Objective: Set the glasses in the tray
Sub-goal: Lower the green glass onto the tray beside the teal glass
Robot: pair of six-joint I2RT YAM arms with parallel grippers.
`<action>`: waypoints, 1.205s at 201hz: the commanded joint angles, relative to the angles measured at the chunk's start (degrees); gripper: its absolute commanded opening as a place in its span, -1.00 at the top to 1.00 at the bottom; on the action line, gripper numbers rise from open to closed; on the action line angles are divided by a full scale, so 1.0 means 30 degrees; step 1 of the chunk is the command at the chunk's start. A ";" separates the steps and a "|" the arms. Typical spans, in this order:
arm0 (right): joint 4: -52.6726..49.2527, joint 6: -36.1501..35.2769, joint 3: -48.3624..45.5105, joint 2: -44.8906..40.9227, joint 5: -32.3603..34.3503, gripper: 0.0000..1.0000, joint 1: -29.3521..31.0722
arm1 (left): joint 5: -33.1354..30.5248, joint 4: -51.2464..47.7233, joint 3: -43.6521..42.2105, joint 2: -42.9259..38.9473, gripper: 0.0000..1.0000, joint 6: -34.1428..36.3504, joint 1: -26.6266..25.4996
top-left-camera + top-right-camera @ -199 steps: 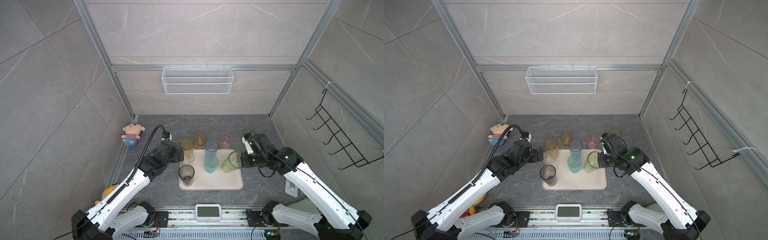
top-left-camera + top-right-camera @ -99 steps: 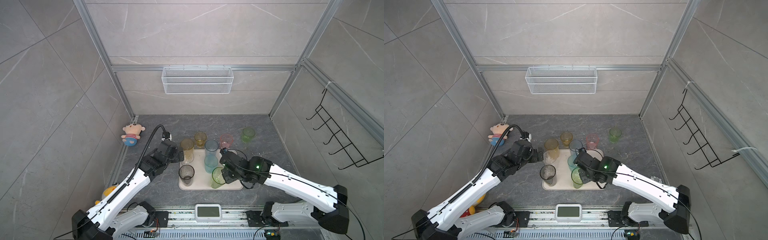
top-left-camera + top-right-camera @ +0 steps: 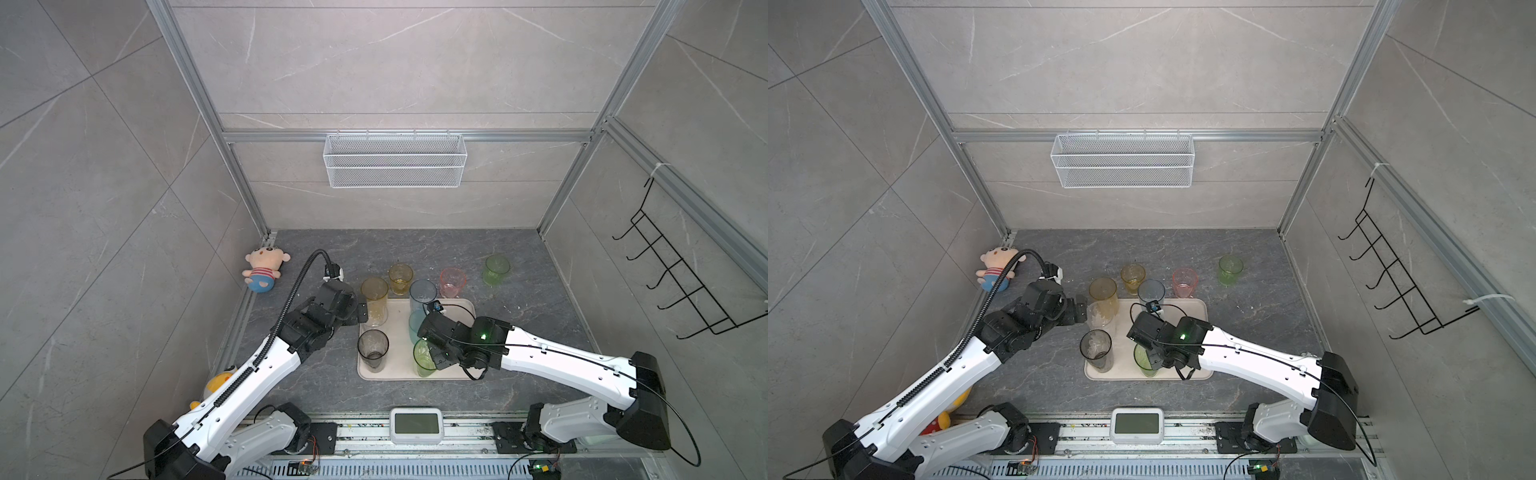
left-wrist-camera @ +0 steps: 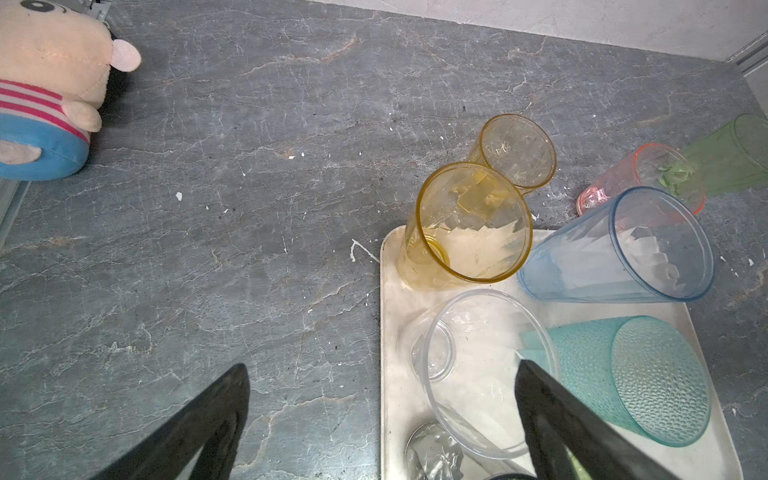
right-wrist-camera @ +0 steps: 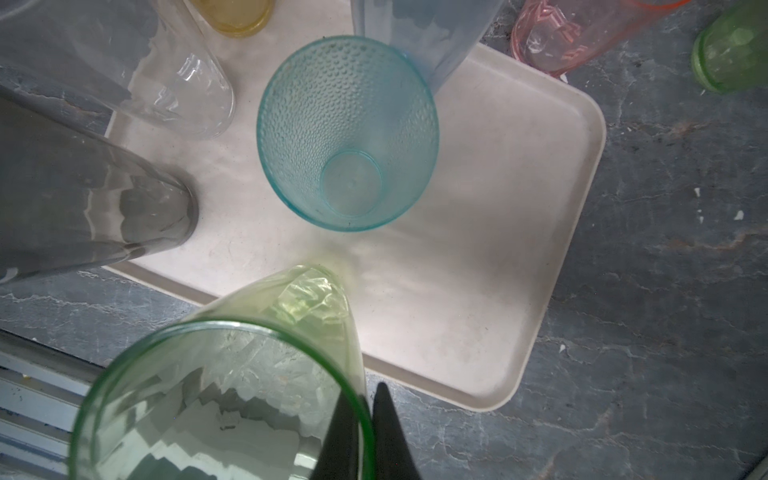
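The green glass's base is over the tray's front [image 3: 423, 372]. My right gripper should next move gently down and slightly toward the smoky grey glass to let go of the green glass's rim.
My right gripper [image 5: 362, 432] is shut on the rim of a tall green glass [image 5: 232, 386], one finger inside and one outside. The glass is upright with its base over the front of the cream tray [image 5: 478, 249]; I cannot tell if it touches. In both top views it [image 3: 423, 358] stands beside the smoky grey glass [image 3: 372, 349]. The teal [image 5: 347, 133], blue [image 4: 615, 249], amber [image 4: 465, 224] and clear [image 4: 478, 374] glasses stand on the tray. A short amber [image 3: 400, 277], a pink [image 3: 452, 281] and a short green glass [image 3: 496, 269] stand behind it. My left gripper [image 4: 382, 419] is open at the tray's left edge by the clear glass.
A plush doll [image 3: 264, 270] lies at the back left of the grey counter. A white wire basket [image 3: 395, 160] hangs on the back wall and black hooks [image 3: 673, 282] on the right wall. A small display [image 3: 415, 424] sits on the front rail.
My right arm has swung the tall green glass from the tray's right side to its front and turned it upright. The left arm has not moved.
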 commanded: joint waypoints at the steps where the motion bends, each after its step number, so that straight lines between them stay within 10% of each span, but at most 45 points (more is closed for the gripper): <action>1: 0.0135 0.0774 0.0024 0.0394 0.1122 1.00 0.0121 | 0.0041 -0.0117 0.0189 -0.0359 -1.00 -0.0250 0.0107; 116: 0.0677 0.1379 -0.0119 0.1409 0.0946 0.99 0.0121 | 0.0027 -0.0054 0.0080 -0.0443 -1.00 -0.0308 0.0102; 242: -0.1271 0.1739 0.2184 0.2011 0.0968 0.28 0.0136 | -0.0068 -0.0199 0.0137 -0.0741 -1.00 -0.0275 0.0087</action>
